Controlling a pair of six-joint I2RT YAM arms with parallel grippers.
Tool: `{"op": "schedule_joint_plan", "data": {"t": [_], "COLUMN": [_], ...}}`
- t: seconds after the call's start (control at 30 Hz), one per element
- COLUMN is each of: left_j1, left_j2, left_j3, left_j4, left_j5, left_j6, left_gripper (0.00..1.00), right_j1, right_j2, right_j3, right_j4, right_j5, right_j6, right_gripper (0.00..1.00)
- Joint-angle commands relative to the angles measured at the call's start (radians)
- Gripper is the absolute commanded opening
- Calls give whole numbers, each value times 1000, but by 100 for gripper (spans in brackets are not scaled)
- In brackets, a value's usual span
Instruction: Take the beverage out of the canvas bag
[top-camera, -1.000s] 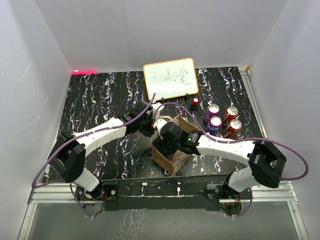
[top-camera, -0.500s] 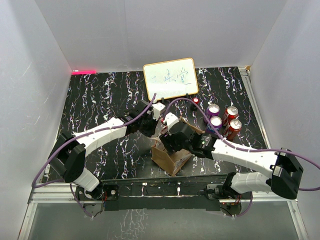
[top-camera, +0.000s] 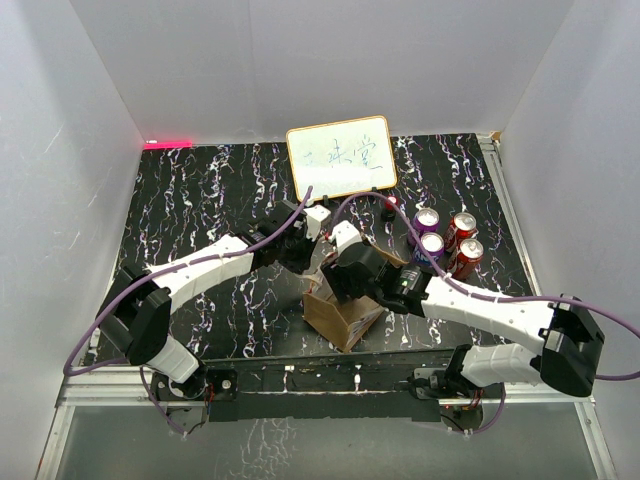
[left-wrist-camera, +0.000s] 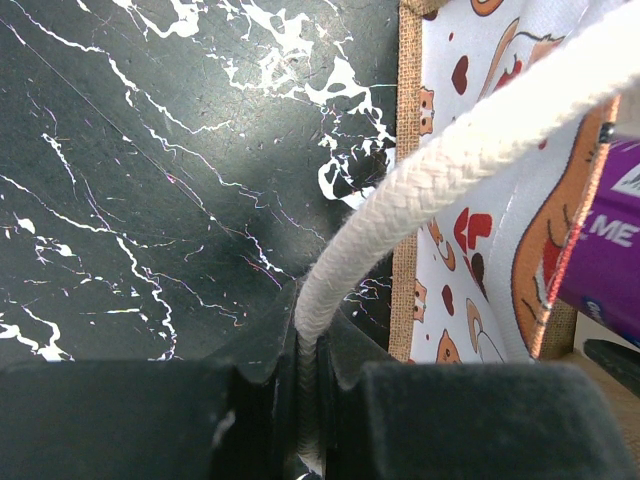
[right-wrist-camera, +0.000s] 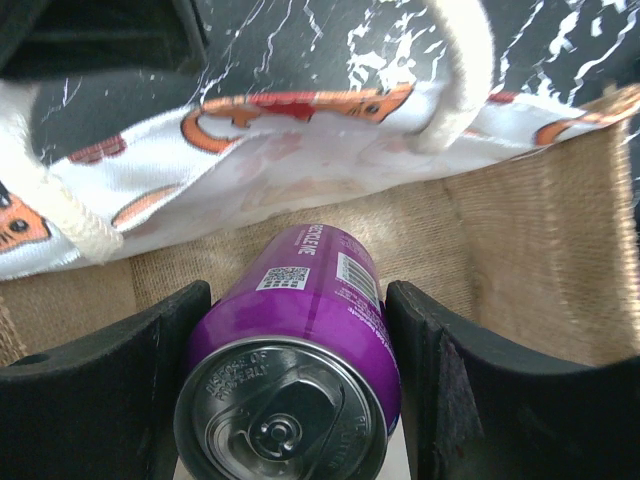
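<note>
My right gripper will rise past the bag's rim, move to its right in the top view to the tabletop by the purple cans, and lower to let go.
The tan-brown canvas bag (top-camera: 340, 318) stands open near the table's front middle. My left gripper (top-camera: 318, 222) is shut on one pale rope handle (left-wrist-camera: 420, 180), which bows in a slack curve; in the left wrist view, the gripper (left-wrist-camera: 312, 350) has the bag's printed lining (left-wrist-camera: 470, 240) to its right. My right gripper (top-camera: 345, 270) reaches down into the bag. In the right wrist view, that gripper (right-wrist-camera: 297, 295) has its fingers (right-wrist-camera: 120, 380) pressed on both sides of a purple beverage can (right-wrist-camera: 300, 330), top facing the camera, with burlap (right-wrist-camera: 520, 250) behind it. The can also shows in the left wrist view (left-wrist-camera: 610, 250).
Several purple and red cans (top-camera: 447, 238) stand on the table right of the bag. A white framed board (top-camera: 340, 157) leans at the back middle. White walls close in the left, right and back. The second rope handle (right-wrist-camera: 462, 80) lies at the bag's front right rim.
</note>
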Motion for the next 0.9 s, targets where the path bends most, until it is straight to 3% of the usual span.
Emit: {"op": "schedule_joint_plan", "data": {"t": [0.0, 0.37, 0.67, 0.77, 0.87], "left_j1": [-4, -4, -4, -4, -5], "left_j2": [-2, -8, -13, -9, -2], "left_j3": [31, 31, 32, 32, 34], "left_j4": [-17, -19, -18, -17, -19], "left_j5": [10, 5, 11, 14, 13], "left_j6": [5, 7, 6, 4, 4], "left_gripper": [2, 2, 2, 2, 2], "right_j1": [4, 4, -53, -182, -333], "right_j2": [-52, -211, -361, -387, -406], "right_j3": [145, 148, 25, 2, 5], "right_j4": [98, 204, 413, 364, 79], "right_j5": [162, 486, 875, 883, 829], "right_j6": [-40, -119, -183, -67, 247], "right_gripper": [8, 7, 8, 8, 8]}}
